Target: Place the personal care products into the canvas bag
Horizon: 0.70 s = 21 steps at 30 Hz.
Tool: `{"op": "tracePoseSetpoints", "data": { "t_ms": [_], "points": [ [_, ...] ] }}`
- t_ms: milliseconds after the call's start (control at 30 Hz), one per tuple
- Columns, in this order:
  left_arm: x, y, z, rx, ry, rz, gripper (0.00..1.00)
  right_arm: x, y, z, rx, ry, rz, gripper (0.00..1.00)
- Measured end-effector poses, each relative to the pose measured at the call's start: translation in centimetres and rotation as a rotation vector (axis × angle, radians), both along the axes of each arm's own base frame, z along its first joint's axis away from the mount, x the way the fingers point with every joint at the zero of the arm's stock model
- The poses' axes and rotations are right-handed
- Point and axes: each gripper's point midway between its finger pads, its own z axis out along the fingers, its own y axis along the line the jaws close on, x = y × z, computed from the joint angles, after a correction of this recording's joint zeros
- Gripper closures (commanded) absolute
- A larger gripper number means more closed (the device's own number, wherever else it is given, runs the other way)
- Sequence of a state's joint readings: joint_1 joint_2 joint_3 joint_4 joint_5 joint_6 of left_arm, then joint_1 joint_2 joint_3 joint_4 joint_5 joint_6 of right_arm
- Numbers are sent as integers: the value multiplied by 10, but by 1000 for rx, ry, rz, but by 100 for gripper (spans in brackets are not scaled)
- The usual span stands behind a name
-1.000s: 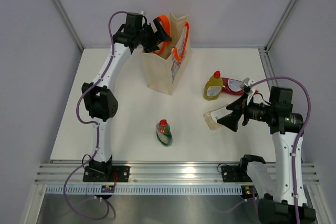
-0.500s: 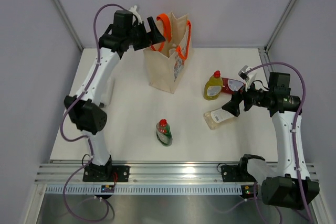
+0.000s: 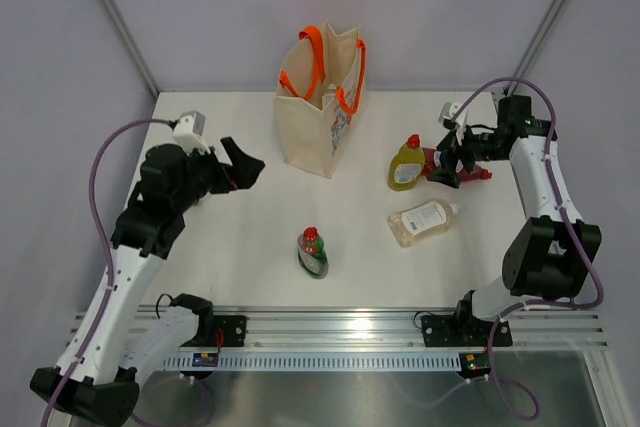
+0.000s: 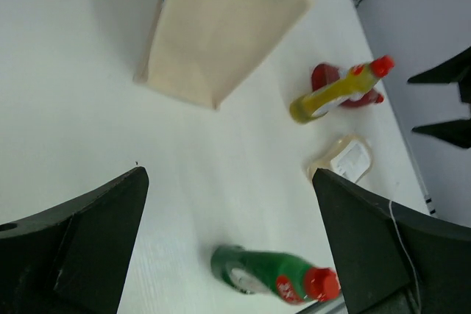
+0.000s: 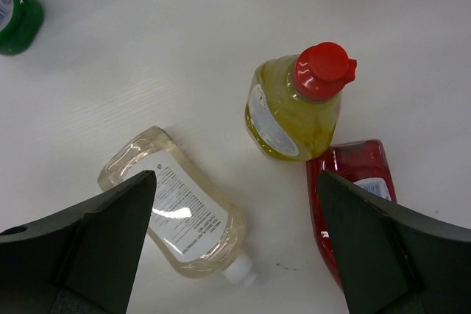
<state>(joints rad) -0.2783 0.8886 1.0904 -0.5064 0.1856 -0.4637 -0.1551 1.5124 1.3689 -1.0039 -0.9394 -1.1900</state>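
My right gripper shifts off the red bottle next and comes down over the yellow-green bottle's red cap (image 5: 321,71), because that bottle stands upright with its top clear.
The beige canvas bag (image 3: 318,112) with orange handles stands upright at the back centre. A yellow-green bottle (image 3: 406,165) stands to its right, with a red bottle (image 3: 433,158) lying beside it. One clear bottle (image 3: 424,222) with a white label lies nearer. A green bottle with a red cap (image 3: 312,252) stands at front centre. The second clear bottle is not visible. My left gripper (image 3: 245,169) is open and empty, left of the bag. My right gripper (image 3: 451,165) is open and empty above the red bottle (image 5: 360,196); below it also show the clear bottle (image 5: 176,211) and yellow-green bottle (image 5: 291,112).
The left wrist view shows the bag (image 4: 221,34), the green bottle (image 4: 265,276) below the open left gripper (image 4: 232,248), and the clear bottle (image 4: 344,161). Grey walls enclose the white table (image 3: 250,237); an aluminium rail (image 3: 330,332) runs along its near edge.
My left arm swung from above the bag's mouth to the left side of the table. My right gripper left the clear bottle and moved back right to over the red bottle.
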Motion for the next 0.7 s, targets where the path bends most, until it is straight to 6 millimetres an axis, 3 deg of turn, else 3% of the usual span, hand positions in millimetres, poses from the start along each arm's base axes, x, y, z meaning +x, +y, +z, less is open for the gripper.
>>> {"op": "tracePoseSetpoints", "data": {
  "t_ms": [133,233,433,700],
  "points": [
    [-35,11,-79,2,146,31,1,21,0,-15,-3,-6,57,0],
    [-60,17,-107,-24,191,50,1,34,1,-32,-5,6,83,1],
    [-84,21,-111,-115,142,75,1,57,10,-57,-5,23,128,1],
    [-88,22,-121,-159,166,98,1,77,20,-77,-17,7,209,7]
  ]
}}
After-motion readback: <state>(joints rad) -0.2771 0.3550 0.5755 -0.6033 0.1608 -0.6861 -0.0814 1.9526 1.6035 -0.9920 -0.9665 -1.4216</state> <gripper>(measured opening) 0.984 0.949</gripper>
